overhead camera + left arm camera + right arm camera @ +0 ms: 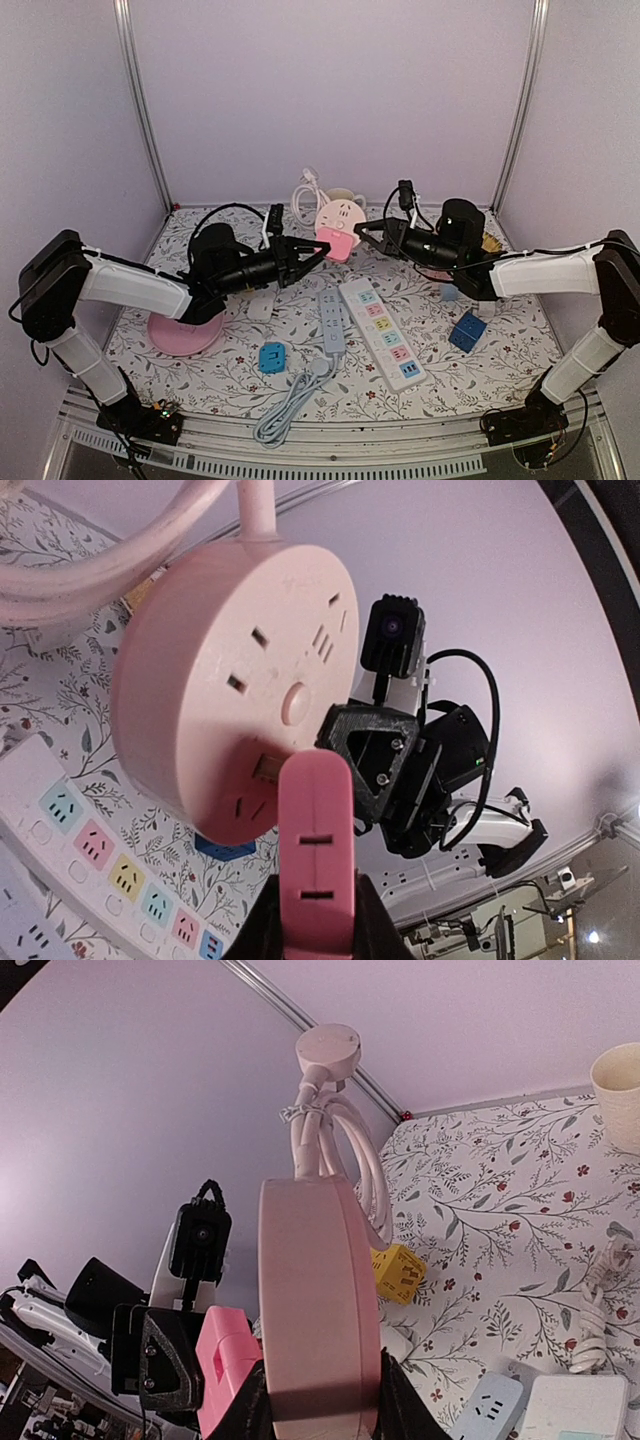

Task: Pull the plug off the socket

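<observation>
My right gripper should next move down to the left in the top view and release the socket (341, 215) on bare tabletop near the yellow cube, because the socket is hanging in midair.
A round pink socket (341, 215) hangs in the air above the middle of the table, its white cable looped behind it. My right gripper (362, 232) is shut on the socket's rim; in the right wrist view the socket (315, 1290) is edge-on between the fingers (320, 1392). A pink plug (336, 246) sits against the lower part of the socket's face. My left gripper (318, 250) is shut on that plug, and the plug (315, 850) fills the space between its jaws (315, 905). The socket's face (230, 670) shows several slots.
On the flowered table lie a white power strip (380, 332), a grey strip (330, 320) with its coiled cable (290, 400), a light blue adapter (271, 357), a dark blue cube (467, 330) and a pink disc (185, 335). A yellow cube (397, 1270) sits near the back.
</observation>
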Controlling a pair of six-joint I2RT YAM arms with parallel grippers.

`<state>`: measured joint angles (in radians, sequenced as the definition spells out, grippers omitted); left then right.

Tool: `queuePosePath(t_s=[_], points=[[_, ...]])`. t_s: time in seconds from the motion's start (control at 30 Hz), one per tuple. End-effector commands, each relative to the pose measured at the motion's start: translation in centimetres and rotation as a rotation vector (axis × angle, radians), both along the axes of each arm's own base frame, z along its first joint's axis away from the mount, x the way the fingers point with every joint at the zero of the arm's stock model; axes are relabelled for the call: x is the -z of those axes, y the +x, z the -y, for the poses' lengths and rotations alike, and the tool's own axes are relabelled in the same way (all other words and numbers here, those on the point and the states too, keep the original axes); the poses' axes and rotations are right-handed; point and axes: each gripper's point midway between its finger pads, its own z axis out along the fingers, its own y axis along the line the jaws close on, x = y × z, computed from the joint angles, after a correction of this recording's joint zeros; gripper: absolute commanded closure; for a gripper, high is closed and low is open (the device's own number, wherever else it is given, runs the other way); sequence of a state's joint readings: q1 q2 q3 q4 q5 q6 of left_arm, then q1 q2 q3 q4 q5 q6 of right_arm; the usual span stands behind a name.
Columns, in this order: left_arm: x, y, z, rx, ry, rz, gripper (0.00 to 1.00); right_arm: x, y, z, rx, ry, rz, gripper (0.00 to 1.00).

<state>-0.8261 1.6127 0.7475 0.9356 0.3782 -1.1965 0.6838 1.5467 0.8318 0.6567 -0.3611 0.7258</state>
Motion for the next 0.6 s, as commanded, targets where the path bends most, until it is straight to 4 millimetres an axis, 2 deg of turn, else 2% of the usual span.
queuePosePath(t_s=[0.0, 0.17, 0.37, 0.57], points=[[-7.8, -6.8, 0.7, 0.23, -0.181, 0.318, 1.0, 1.5, 2.5, -0.3, 0.037, -0.025, -0.033, 0.98], [-7.8, -7.2, 0.6, 0.243, -0.166, 0.341, 1.0, 1.5, 3.3, -0.7, 0.012, -0.023, -0.03, 0.97], [-7.6, -7.4, 0.7, 0.258, -0.153, 0.354, 1.0, 1.7, 4.3, -0.1, -0.008, -0.018, -0.03, 0.97], [-8.1, -8.1, 0.3, 0.268, -0.157, 0.405, 1.0, 1.7, 4.5, -0.5, -0.049, -0.007, -0.024, 0.97]])
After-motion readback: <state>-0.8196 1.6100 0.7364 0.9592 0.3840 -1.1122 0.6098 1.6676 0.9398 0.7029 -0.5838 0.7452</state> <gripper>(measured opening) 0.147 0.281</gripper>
